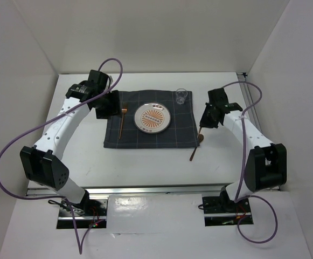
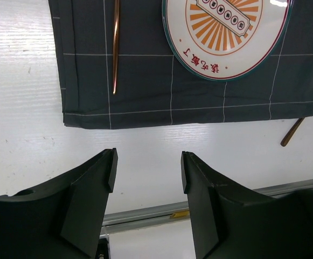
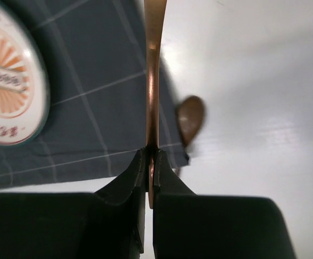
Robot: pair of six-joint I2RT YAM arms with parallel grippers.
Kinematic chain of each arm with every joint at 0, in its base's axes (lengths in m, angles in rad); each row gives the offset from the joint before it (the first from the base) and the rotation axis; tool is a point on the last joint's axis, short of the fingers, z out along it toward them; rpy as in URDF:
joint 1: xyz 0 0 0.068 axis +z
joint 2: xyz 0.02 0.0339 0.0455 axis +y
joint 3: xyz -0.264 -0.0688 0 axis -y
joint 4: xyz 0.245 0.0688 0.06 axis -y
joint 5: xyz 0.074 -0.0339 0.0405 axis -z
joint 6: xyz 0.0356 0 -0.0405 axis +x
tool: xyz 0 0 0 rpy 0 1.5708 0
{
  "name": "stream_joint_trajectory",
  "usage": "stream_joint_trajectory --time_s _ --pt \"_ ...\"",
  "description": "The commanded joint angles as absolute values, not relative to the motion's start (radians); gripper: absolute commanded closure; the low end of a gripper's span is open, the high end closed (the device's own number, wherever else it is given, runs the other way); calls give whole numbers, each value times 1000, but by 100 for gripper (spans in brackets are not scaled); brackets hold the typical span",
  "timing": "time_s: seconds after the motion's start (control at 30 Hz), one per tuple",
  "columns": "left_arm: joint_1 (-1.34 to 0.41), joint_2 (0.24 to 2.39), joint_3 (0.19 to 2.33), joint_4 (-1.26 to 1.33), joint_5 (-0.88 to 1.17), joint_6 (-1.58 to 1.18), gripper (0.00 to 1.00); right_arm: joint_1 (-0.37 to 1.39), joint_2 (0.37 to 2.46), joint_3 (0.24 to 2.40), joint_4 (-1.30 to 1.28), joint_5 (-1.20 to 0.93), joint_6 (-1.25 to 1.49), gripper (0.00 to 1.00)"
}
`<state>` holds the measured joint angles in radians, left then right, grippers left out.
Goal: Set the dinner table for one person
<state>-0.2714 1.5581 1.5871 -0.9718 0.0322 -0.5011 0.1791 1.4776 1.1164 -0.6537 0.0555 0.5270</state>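
Bare cloth beside the plate is below and to the left in the top view, so my right gripper will go there next, lower the utensil and let go of it.
On the white dinner table (image 1: 145, 167) lies a dark grey checked cloth (image 1: 125, 141) with a round orange-patterned plate (image 1: 152, 117) in its middle. A copper utensil (image 1: 122, 124) lies on the cloth left of the plate. A brown wooden spoon (image 1: 195, 147) lies at the cloth's near right corner, its bowl (image 3: 190, 120) on the table. My right gripper (image 3: 151, 156) is shut on a thin copper utensil (image 3: 152, 81), seen edge-on above the cloth's right edge. My left gripper (image 2: 148, 167) is open and holds nothing, over bare table near the cloth's left side.
A clear glass (image 1: 181, 96) stands at the cloth's far right corner. White walls close the table in on three sides. A metal rail (image 1: 145, 190) runs along the near edge by the arm bases.
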Motion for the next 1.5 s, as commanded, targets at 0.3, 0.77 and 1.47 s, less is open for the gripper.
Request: stream_joint_trajectory --time_s 0.3,0.77,1.47 --pt "-268 1554 1603 -960 18 -499 33 331 1791 1399 -640 -123 327 100" --pt "-268 1545 1594 -979 -11 -499 33 340 2016 1505 -606 -155 339 84" --pt "-278 1563 1624 -979 9 -480 33 322 1399 939 -643 17 649 26"
